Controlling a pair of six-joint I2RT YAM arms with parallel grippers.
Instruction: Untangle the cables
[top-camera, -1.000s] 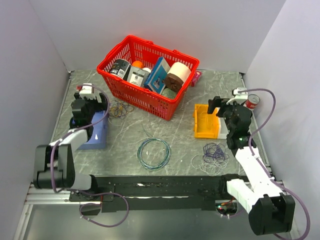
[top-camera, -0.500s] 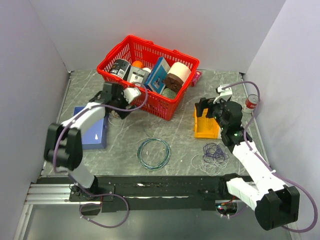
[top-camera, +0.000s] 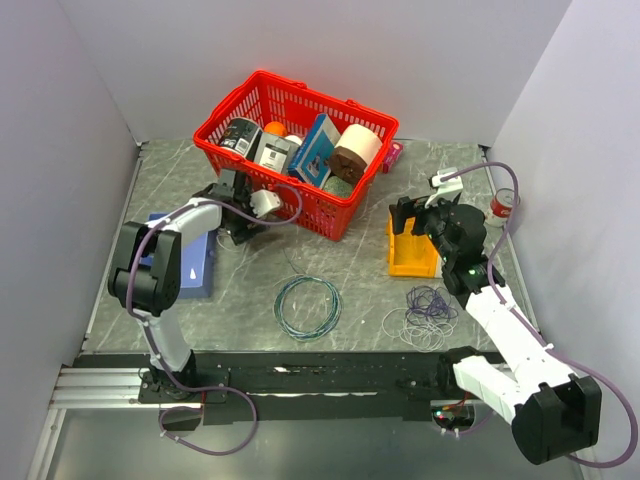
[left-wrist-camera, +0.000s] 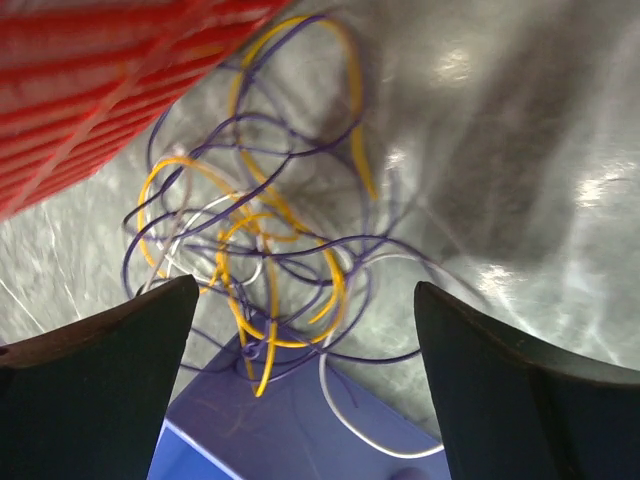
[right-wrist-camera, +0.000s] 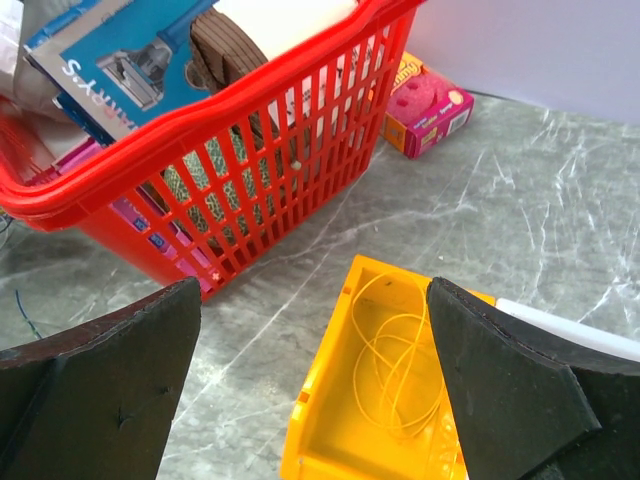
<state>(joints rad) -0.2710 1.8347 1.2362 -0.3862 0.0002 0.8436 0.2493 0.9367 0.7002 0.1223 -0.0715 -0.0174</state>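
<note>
The left gripper will go down onto the yellow and purple cables by the corner of the blue box and close, since the cables lie below it, between its open fingers.
A tangle of thin yellow, purple and white cables (left-wrist-camera: 268, 240) lies on the grey table beside the red basket, partly over the corner of a blue box (left-wrist-camera: 300, 420). My left gripper (top-camera: 238, 222) hovers right above it, open and empty (left-wrist-camera: 305, 400). A second tangle of purple, black and white cables (top-camera: 425, 317) lies at the front right. A thin yellow wire (right-wrist-camera: 410, 375) is coiled in the yellow bin (right-wrist-camera: 330, 400). My right gripper (top-camera: 408, 218) is open and empty over that bin (right-wrist-camera: 315, 400).
The red basket (top-camera: 300, 150) full of items stands at the back centre and fills the upper left of the right wrist view (right-wrist-camera: 250, 170). A teal-green cable ring (top-camera: 307, 307) lies at the front centre. A pink box (right-wrist-camera: 430, 105) and a can (top-camera: 503, 203) sit at the right.
My left arm has swung right from over the blue box to the tangle beside the basket. My right gripper has shifted slightly left over the yellow bin.
</note>
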